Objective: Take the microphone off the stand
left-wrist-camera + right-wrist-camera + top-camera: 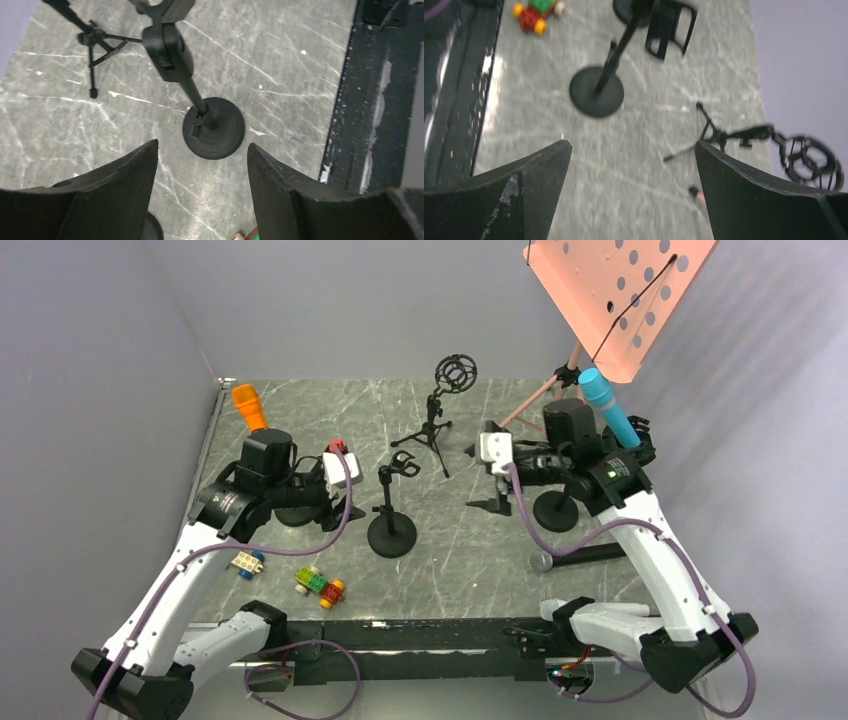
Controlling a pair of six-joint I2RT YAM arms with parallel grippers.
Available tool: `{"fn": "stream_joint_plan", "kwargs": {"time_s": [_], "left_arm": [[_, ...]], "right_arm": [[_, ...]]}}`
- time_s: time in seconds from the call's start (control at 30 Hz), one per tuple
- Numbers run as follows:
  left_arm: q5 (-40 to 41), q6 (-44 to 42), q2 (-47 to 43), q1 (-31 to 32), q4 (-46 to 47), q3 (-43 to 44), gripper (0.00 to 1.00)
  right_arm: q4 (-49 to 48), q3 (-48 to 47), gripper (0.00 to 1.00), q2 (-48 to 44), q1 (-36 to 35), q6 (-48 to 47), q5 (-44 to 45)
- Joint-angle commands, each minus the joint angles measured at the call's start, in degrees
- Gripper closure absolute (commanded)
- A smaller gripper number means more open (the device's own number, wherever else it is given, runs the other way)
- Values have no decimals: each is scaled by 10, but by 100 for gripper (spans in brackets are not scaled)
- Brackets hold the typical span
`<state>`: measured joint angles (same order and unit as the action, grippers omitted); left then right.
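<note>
The empty clip stand's upper joint lies to the left in the top view, so my right gripper should move its open fingers that way, around the joint.
An orange microphone stands in a stand behind my left arm. A blue microphone sits tilted in a stand behind my right arm; its round base shows below. My left gripper is open and empty, well above the table, facing an empty clip stand. In the left wrist view my gripper has that stand's round base just ahead of it. My right gripper is open and empty, also seen in the right wrist view, away from both microphones.
A tripod stand with a shock mount stands at the back middle. An orange music stand is at the back right. A dark microphone lies on the table front right. Toy bricks lie front left.
</note>
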<state>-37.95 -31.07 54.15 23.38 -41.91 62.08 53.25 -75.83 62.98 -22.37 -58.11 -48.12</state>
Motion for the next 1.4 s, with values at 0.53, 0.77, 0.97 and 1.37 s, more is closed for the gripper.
{"fn": "stream_joint_plan", "kwargs": {"time_s": [0.53,0.77,0.97,1.37], "left_arm": [[11,154,2,-13,218,-99,29],[-38,244,-1,-15,355,-158,33],[-66,277,7,-15,501,-211,36],[-67,295,38,-15,587,-228,41]], "right_arm": [[-30,-379,9,348,-175,132,-3],[-21,-421,16,382,-194,159,22],[112,-532,24,441,-211,90,67],[171,-544,33,448,-251,62,170]]}}
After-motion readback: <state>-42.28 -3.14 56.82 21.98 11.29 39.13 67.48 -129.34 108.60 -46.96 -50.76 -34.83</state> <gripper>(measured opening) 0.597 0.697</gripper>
